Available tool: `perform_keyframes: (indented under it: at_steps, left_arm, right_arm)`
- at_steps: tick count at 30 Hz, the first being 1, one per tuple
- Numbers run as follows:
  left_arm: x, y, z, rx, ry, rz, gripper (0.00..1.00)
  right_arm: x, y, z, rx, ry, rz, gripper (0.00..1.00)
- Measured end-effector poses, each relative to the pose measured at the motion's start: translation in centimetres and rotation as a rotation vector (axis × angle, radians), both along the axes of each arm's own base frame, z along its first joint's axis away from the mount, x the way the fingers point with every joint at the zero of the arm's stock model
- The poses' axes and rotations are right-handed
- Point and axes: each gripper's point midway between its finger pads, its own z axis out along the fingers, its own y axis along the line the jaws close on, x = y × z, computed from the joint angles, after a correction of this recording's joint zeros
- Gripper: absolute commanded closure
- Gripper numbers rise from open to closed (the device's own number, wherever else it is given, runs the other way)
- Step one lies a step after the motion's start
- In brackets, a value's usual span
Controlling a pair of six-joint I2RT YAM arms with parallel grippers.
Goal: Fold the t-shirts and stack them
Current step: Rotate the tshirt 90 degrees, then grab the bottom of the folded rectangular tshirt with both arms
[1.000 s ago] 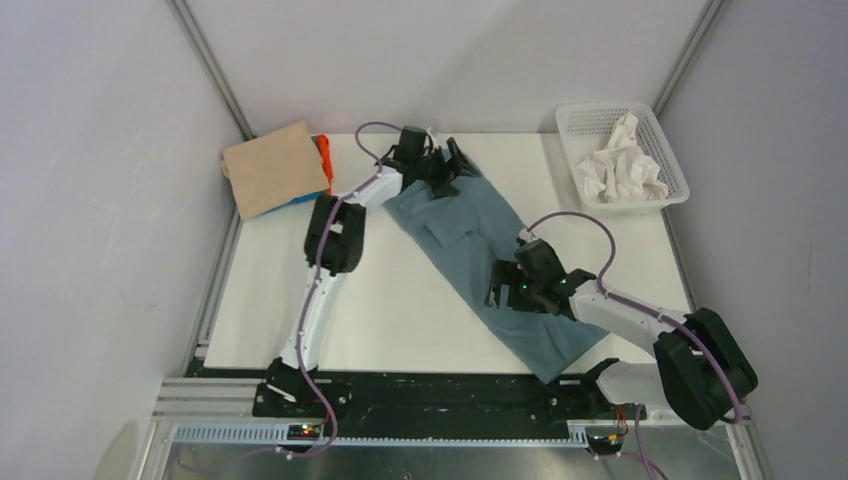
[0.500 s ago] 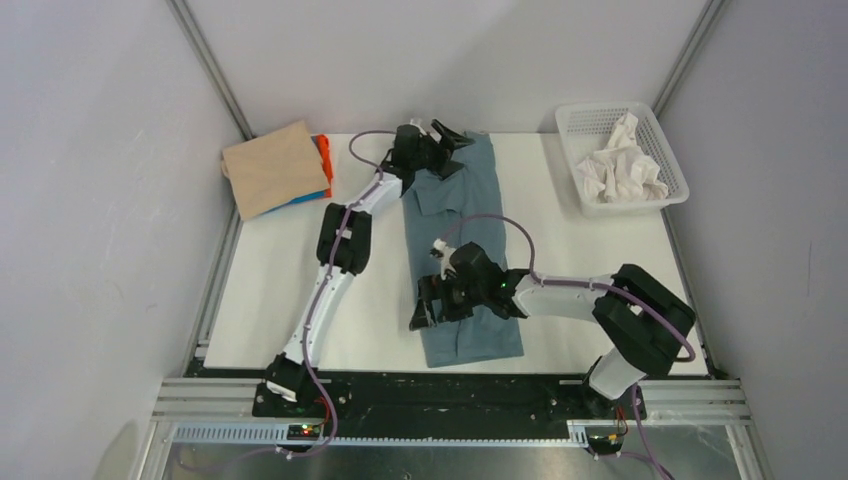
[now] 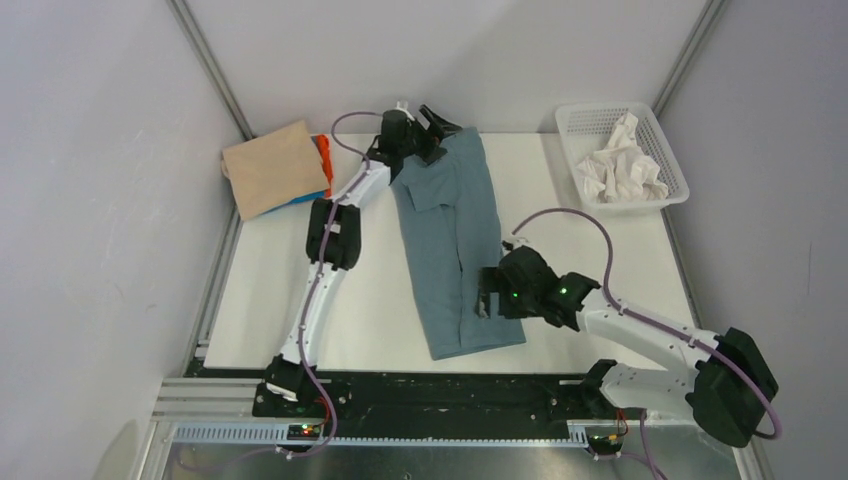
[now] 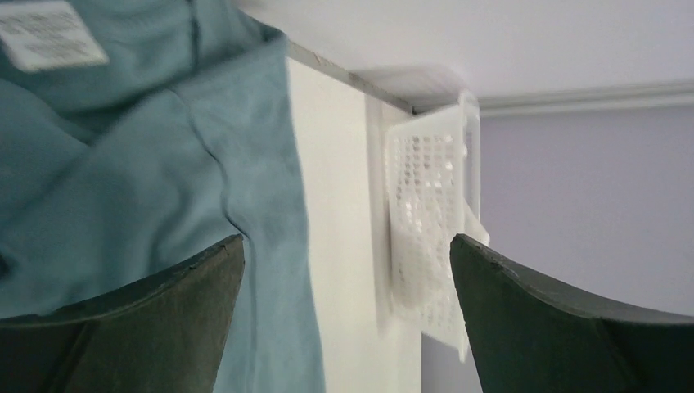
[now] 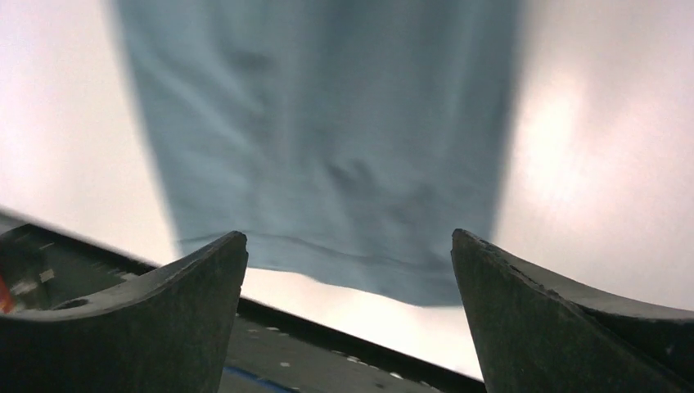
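Observation:
The t-shirt's hem corner farther from my right gripper lies uncovered. My left gripper moves back from the t-shirt's collar end and down onto that corner next.
The slate blue-grey t-shirt lies flat as a long narrow strip, collar end at the back and hem near the front edge. My left gripper is open and empty over the collar end. In the left wrist view the cloth and its white neck label lie to the left of the jaws. My right gripper is open and empty over the lower right part of the shirt. The right wrist view shows the hem beyond the jaws. A folded tan shirt tops a stack with orange and bright blue edges showing.
A white mesh basket with crumpled white cloth stands at the back right; it also shows in the left wrist view. Walls close in the table on three sides. The black base rail runs along the front edge.
The blue-grey shirt has swung from a diagonal lie to nearly straight front to back. My right gripper went left across the shirt, then back to its right side. My left gripper shifted slightly left.

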Motion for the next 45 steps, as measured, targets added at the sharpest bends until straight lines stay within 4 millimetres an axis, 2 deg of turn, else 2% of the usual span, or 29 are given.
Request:
perform_keyframes:
  at_steps: [1,4,7,9,10,12,13,14,15,17,18,22,24,26,29,34,36,39,40,42,45]
  left_arm:
    - [-0.6,0.0,1.0,0.012,-0.002,-0.02,0.0]
    - [-3.3,0.0,4.4,0.067,-0.021,-0.082,0.0]
    - [-8.4,0.5,10.1,0.181,-0.079,-0.137,0.0]
    - [-13.9,1.0,14.8,0.266,-0.16,-0.152,0.0]
    - [-17.2,1.3,17.1,0.302,-0.2,-0.158,0.0]
    - [-23.7,1.7,20.6,0.36,-0.302,-0.155,0.0]
    - [-27.4,2.0,21.5,0.384,-0.346,-0.153,0.0]
    - [-30.2,2.3,21.9,0.396,-0.374,-0.157,0.0]
    - [-34.0,2.3,21.1,0.418,-0.396,-0.18,0.0]
    - [-38.7,2.5,18.6,0.449,-0.393,-0.225,0.0]
    - [-40.8,2.5,16.1,0.482,-0.365,-0.26,0.0]
    - [-47.7,3.2,3.6,0.705,-0.169,-0.435,0.0]
    - [-51.1,4.1,-0.3,0.808,-0.113,-0.522,0.02]
    - [-53.7,4.3,-1.8,0.856,-0.101,-0.597,0.08]
    - [-55.4,3.4,-3.0,0.88,-0.099,-0.65,0.16]
    - [-56.1,3.3,-7.2,0.992,-0.008,-0.691,0.27]
    - [-56.6,3.0,-8.2,1.031,0.004,-0.712,0.34]
    - [-56.9,1.6,-8.1,1.02,-0.012,-0.731,0.5]
    - [-57.0,1.5,-8.4,1.024,-0.011,-0.734,0.54]
    - [-57.0,1.4,-8.6,1.029,-0.01,-0.729,0.7]
    - [-56.9,1.7,-8.8,1.041,0.001,-0.709,0.83]
  right_arm:
    - [-0.1,-2.1,-1.2,-0.052,0.027,-0.059,0.05]
    - [-1.3,-5.7,-3.0,-0.156,0.075,-0.138,0.12]
    - [-2.2,-7.7,-3.2,-0.198,0.097,-0.188,0.18]
    - [-2.5,-8.1,-3.1,-0.192,0.099,-0.206,0.24]
    - [-2.7,-8.1,-3.2,-0.19,0.101,-0.207,0.26]
    - [-3.1,-8.2,-3.6,-0.189,0.109,-0.203,0.29]
    - [-3.3,-8.3,-3.9,-0.19,0.117,-0.201,0.31]
    - [-3.4,-8.3,-4.0,-0.192,0.12,-0.2,0.32]
    - [-3.6,-8.4,-4.2,-0.194,0.127,-0.2,0.32]
    - [-3.7,-8.4,-4.5,-0.196,0.133,-0.197,0.32]
    - [-3.8,-8.4,-4.6,-0.195,0.136,-0.194,0.33]
    - [-3.9,-7.9,-5.1,-0.187,0.146,-0.173,0.34]
    - [-3.8,-7.6,-5.3,-0.185,0.151,-0.163,0.35]
    - [-3.9,-7.4,-5.5,-0.186,0.157,-0.153,0.36]
    - [-3.8,-7.1,-6.0,-0.194,0.164,-0.145,0.38]
    - [-3.7,-6.9,-7.0,-0.215,0.182,-0.144,0.41]
    - [-3.7,-6.9,-7.3,-0.223,0.189,-0.144,0.45]
    - [-3.6,-7.0,-7.6,-0.235,0.192,-0.149,0.55]
    - [-3.6,-7.1,-7.6,-0.237,0.191,-0.151,0.57]
    - [-3.6,-7.3,-7.7,-0.245,0.19,-0.164,0.61]
    - [-3.6,-7.8,-7.7,-0.263,0.189,-0.188,0.66]
